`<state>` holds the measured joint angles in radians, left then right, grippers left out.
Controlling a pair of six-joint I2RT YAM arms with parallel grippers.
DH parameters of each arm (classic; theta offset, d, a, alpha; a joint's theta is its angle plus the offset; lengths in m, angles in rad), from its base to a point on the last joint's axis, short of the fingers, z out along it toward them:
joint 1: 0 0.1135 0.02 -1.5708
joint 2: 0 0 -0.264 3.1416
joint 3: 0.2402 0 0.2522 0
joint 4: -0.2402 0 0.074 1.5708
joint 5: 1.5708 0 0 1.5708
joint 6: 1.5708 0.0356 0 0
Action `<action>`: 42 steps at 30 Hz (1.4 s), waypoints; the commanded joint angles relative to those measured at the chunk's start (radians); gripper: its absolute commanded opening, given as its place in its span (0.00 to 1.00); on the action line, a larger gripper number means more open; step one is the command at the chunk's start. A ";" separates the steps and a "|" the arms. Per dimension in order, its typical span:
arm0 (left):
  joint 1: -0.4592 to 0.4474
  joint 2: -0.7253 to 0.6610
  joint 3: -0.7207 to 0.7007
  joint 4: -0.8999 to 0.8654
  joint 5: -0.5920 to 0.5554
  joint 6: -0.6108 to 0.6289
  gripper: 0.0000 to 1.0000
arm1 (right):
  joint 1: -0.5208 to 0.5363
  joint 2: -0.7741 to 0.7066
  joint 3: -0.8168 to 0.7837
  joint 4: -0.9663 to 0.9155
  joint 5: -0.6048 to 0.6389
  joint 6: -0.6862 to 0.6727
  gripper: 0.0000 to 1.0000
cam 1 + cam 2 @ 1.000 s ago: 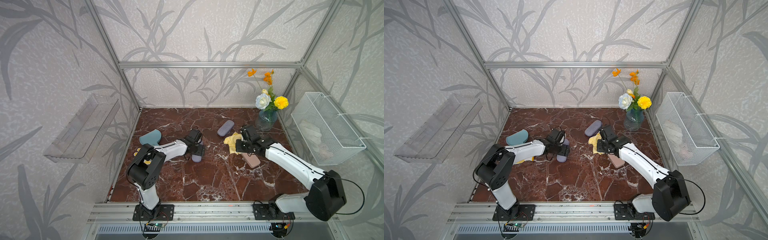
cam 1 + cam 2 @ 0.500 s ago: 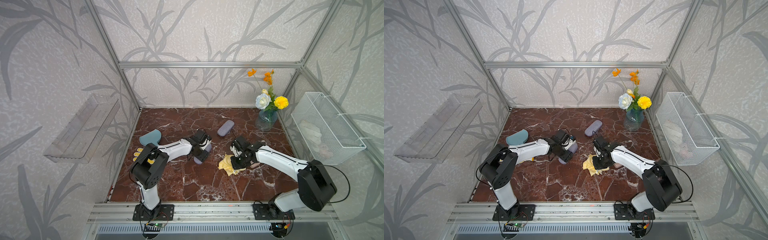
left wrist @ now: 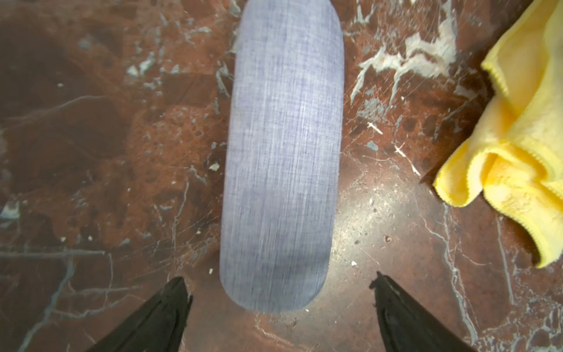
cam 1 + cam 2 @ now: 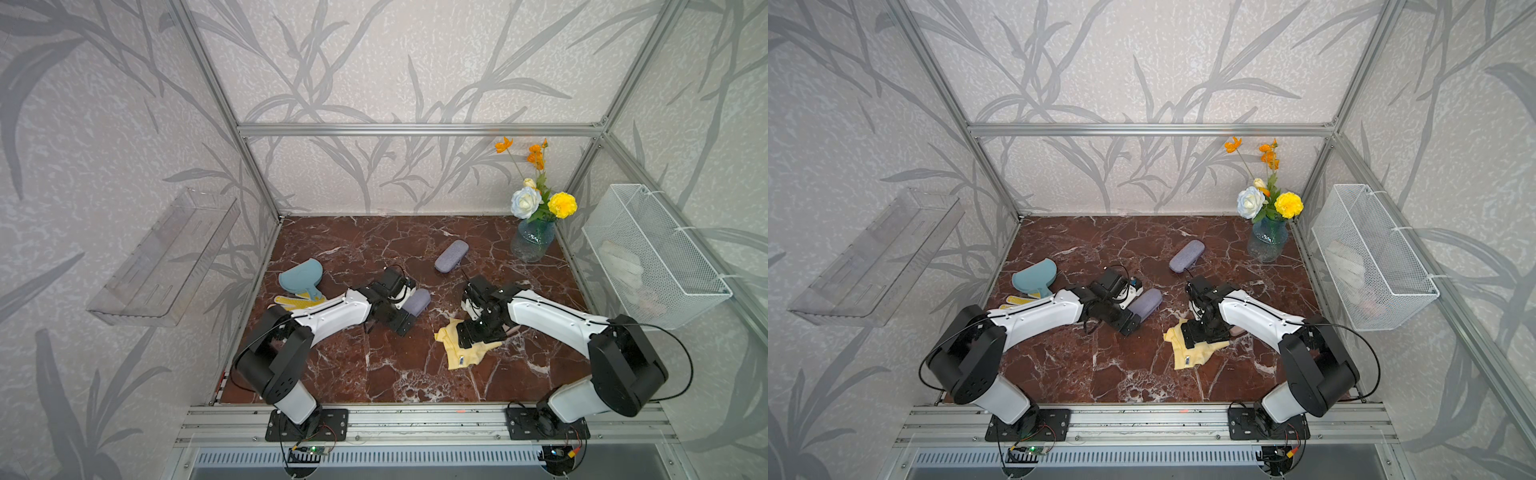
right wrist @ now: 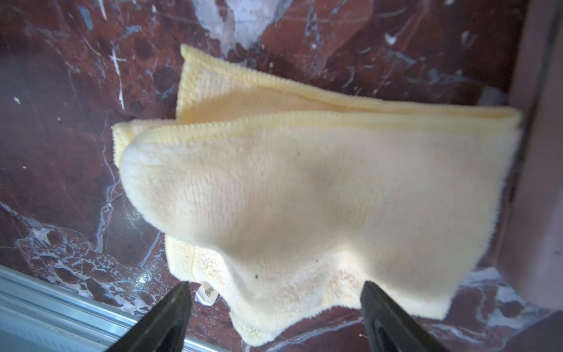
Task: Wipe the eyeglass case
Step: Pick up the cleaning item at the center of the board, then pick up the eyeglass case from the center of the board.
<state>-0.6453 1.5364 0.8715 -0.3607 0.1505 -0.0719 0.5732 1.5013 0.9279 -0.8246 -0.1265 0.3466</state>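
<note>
Next, my right gripper goes down onto the rumpled part of the yellow cloth between its fingers and closes on a fold. Its open fingers already straddle that part.
A lavender fabric eyeglass case (image 4: pixel 417 300) (image 4: pixel 1147 302) lies flat on the marble floor at centre left. My left gripper (image 4: pixel 405 306) (image 4: pixel 1131 307) stands open at its near end; in the left wrist view the case (image 3: pixel 281 146) stretches away from the gripper (image 3: pixel 278 279), and neither finger touches it. A crumpled yellow cloth (image 4: pixel 465 347) (image 4: pixel 1190 351) lies on the floor at centre right. My right gripper (image 4: pixel 478 336) (image 4: pixel 1204 333) hovers open just above the cloth (image 5: pixel 304 189), jaws wide either side of its hem, gripper (image 5: pixel 274 285) holding nothing.
A pink case (image 4: pixel 510 330) (image 5: pixel 536 152) lies partly under the right arm beside the cloth. A second lavender case (image 4: pixel 451 256) sits farther back. A teal dustpan (image 4: pixel 301 276) and a yellow patterned item (image 4: pixel 297 300) lie at the left. A flower vase (image 4: pixel 533 241) stands at the back right, next to a wire basket (image 4: pixel 648 257).
The right gripper carried the cloth forward from the pink case, then opened and dropped it. The left gripper opened and the lavender case now lies flat, a little farther right.
</note>
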 commanded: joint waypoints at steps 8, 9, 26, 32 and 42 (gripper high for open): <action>-0.027 -0.041 -0.180 0.296 -0.073 -0.108 0.92 | 0.042 0.127 0.062 0.021 0.081 0.051 0.92; -0.030 -0.041 -0.197 0.327 -0.078 -0.104 0.91 | 0.048 0.144 0.066 0.032 0.081 0.062 0.90; -0.063 -0.005 -0.332 0.646 -0.193 0.046 0.87 | 0.095 0.179 0.026 0.105 0.140 0.133 0.23; -0.062 0.051 -0.314 0.681 -0.123 0.068 0.78 | 0.094 0.190 0.034 0.110 0.125 0.133 0.20; -0.067 0.023 -0.356 0.699 -0.058 0.100 0.56 | 0.094 0.102 0.107 0.056 0.092 0.113 0.05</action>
<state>-0.7044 1.5894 0.5442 0.3271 0.0563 0.0071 0.6640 1.6600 0.9874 -0.7456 -0.0235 0.4702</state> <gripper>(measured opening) 0.628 0.131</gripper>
